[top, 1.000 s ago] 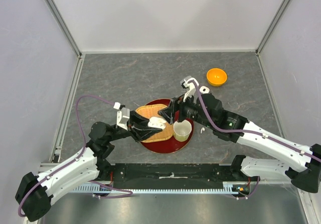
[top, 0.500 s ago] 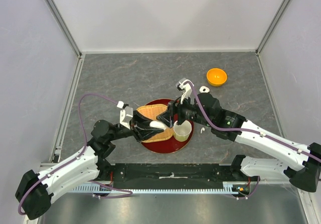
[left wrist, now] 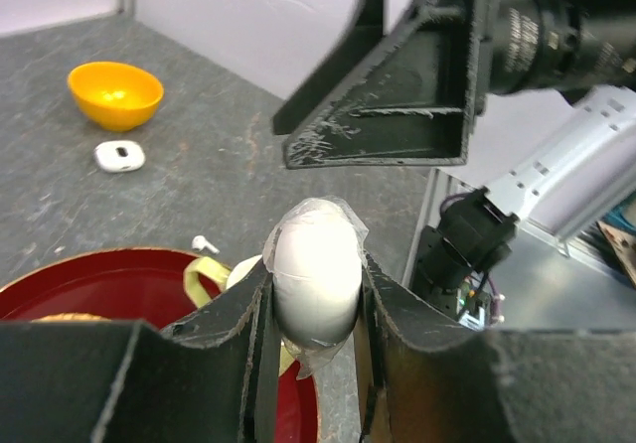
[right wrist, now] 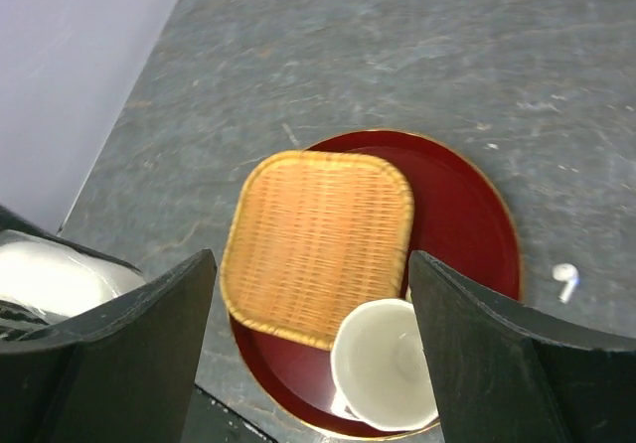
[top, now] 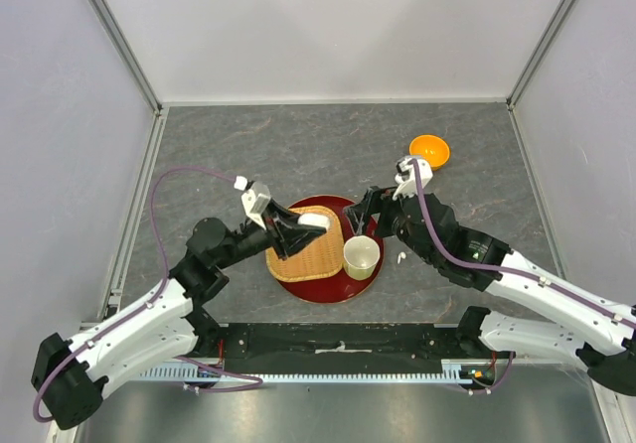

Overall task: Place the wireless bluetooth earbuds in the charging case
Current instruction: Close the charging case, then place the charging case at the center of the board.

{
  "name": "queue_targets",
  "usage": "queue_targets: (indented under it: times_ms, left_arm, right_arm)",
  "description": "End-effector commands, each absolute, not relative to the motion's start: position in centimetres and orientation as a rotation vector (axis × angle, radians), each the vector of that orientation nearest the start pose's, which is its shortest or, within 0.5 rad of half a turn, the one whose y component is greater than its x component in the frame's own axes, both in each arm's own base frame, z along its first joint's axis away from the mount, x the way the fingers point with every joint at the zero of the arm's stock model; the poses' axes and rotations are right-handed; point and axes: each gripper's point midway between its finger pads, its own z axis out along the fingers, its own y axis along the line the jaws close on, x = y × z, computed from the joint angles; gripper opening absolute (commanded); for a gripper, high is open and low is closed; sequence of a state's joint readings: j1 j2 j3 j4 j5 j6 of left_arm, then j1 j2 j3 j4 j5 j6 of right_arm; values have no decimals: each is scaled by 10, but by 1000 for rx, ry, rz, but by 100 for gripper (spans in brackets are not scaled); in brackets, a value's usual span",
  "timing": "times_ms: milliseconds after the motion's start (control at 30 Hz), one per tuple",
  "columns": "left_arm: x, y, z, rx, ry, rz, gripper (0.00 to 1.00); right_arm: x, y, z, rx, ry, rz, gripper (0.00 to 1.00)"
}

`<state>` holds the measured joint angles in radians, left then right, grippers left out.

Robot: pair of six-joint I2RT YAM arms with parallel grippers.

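The plastic-wrapped white item goes outward and down with my left gripper next and is released on the clear tabletop beyond the red tray, which lies outward of and below that gripper.
My left gripper (top: 303,227) is shut on a white rounded thing wrapped in clear plastic (top: 315,221), held above the wicker tray; it fills the jaws in the left wrist view (left wrist: 316,282). My right gripper (top: 360,217) is open and empty, hovering over the red tray's back right, its fingers wide apart in the right wrist view (right wrist: 308,294). One tiny white earbud (top: 399,258) lies on the table just right of the red tray; it also shows in the wrist views (right wrist: 565,281) (left wrist: 204,244). I see no other earbuds. A white case (left wrist: 120,155) lies near the orange bowl.
A round red tray (top: 324,293) holds a square wicker tray (top: 303,254) and a cream cup (top: 361,257). An orange bowl (top: 429,150) stands at the back right. Grey walls enclose the table on three sides.
My right gripper has drawn back to the right, away from the white rounded thing. My left gripper has carried the white rounded thing a little toward the back, still gripping it.
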<state>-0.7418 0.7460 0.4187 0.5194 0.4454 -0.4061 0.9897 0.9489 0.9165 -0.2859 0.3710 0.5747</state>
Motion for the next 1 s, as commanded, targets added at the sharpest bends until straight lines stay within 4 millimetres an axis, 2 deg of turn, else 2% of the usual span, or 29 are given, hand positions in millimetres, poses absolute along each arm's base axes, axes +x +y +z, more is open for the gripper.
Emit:
queue_targets:
  times_ms: [0, 33, 67, 100, 133, 200, 233, 300, 333, 400, 433, 467, 500, 533, 567, 633, 667, 767, 800, 967]
  left_arm:
    - [209, -265, 276, 439, 1587, -1084, 2]
    - [217, -261, 262, 411, 1672, -1028, 2]
    - [229, -257, 273, 366, 1684, -981, 2]
    - [239, -259, 261, 359, 1746, -954, 2]
    - [252, -255, 272, 326, 1748, -939, 2]
    - [262, -257, 262, 328, 1821, -966, 2]
    - [282, -251, 256, 262, 1868, -972, 2]
    - [294, -252, 251, 242, 1902, -1047, 2]
    - [313, -247, 241, 189, 1944, -1055, 2]
    - [326, -249, 231, 175, 1984, -1092, 2]
    - [339, -247, 239, 172, 1975, -1098, 2]
    - [347, -252, 218, 173, 2045, -1113, 2]
    - [352, -253, 209, 178, 2080, -1105, 2]
    - [362, -255, 213, 177, 2077, -1107, 2]
    - [371, -257, 193, 157, 2126, -1104, 3]
    - [386, -258, 190, 134, 2135, -1123, 4]
    - [392, -260, 175, 122, 2174, -1132, 4]
    - [408, -261, 165, 76, 2192, -1141, 7]
    - [413, -260, 152, 51, 2222, -1135, 7]
    - [436, -255, 125, -80, 2281, -1089, 11]
  right_arm:
    - [241, 214, 252, 91, 1966, 557, 86]
    - [241, 210, 249, 111, 1980, 555, 86]
    - [240, 210, 244, 106, 1998, 566, 86]
    - [244, 205, 241, 125, 2003, 558, 86]
    - [245, 202, 242, 131, 2004, 563, 86]
    - [247, 198, 240, 136, 2012, 570, 86]
    - [246, 196, 241, 136, 2009, 571, 86]
    - [247, 192, 242, 133, 2009, 574, 86]
    - [247, 190, 243, 131, 2007, 575, 86]
    - [247, 187, 245, 127, 2005, 570, 86]
    - [246, 185, 245, 124, 2006, 571, 86]
    - [246, 184, 246, 119, 2005, 566, 86]
    - [245, 184, 246, 117, 2007, 566, 86]
    - [244, 183, 246, 113, 2009, 567, 87]
    - [244, 182, 245, 111, 2013, 562, 86]
    - [245, 181, 243, 108, 2017, 555, 87]
    - [245, 181, 243, 105, 2019, 553, 87]
    - [245, 182, 241, 100, 2027, 549, 87]
    - [246, 182, 240, 98, 2031, 546, 87]
    - [249, 183, 237, 83, 2042, 531, 87]
